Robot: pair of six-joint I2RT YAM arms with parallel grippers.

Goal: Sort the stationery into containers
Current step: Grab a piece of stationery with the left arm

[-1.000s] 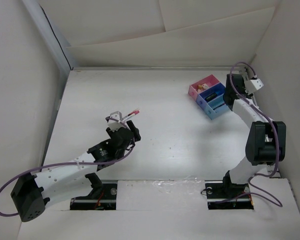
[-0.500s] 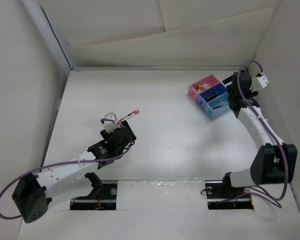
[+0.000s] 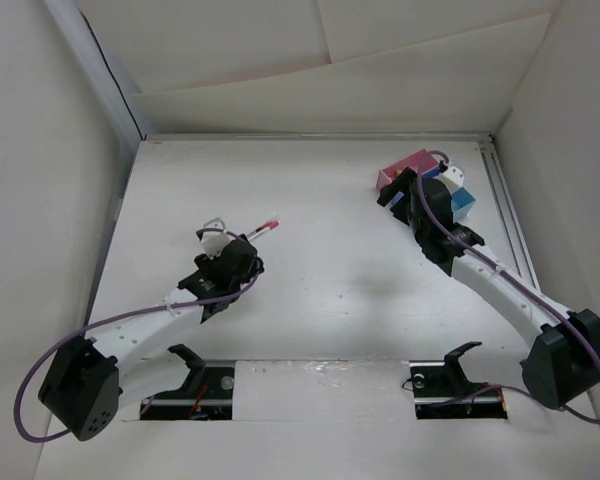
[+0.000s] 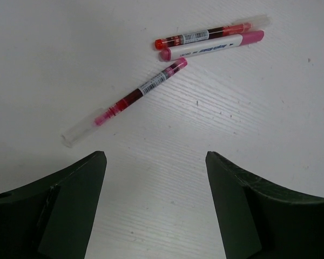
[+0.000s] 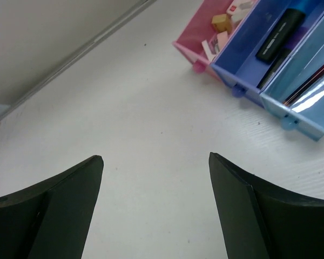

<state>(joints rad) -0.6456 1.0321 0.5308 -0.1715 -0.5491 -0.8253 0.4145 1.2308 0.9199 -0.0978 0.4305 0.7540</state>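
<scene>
The near red pen lies at a slant below my left gripper, so the gripper will lower its open fingers outward toward it and turn them to go on both sides of the pen's dark body (image 4: 133, 97).
Three pens lie together on the white table ahead of my left gripper (image 4: 155, 156): a red pen with a clear cap (image 4: 129, 97), a second red pen (image 4: 205, 35) and a white marker with a pink cap (image 4: 213, 47). The left gripper is open and holds nothing; from above it (image 3: 246, 250) sits just short of the pens (image 3: 264, 228). My right gripper (image 5: 155, 159) is open and empty, hovering left of the containers. The pink tray (image 5: 188, 54) holds beige blocks (image 5: 222, 21), the dark blue tray (image 5: 248, 48) a dark marker (image 5: 278, 32), and the light blue tray (image 5: 297, 116) red pens.
From above, the right arm (image 3: 440, 225) covers most of the containers; only the pink corner (image 3: 395, 172) and the light blue end (image 3: 464, 203) show. White walls enclose the table on the left, back and right.
The right arm swung from the right of the trays to over their left side, and its gripper opened. The left arm drew back slightly from the pens, its jaws widening a little.
</scene>
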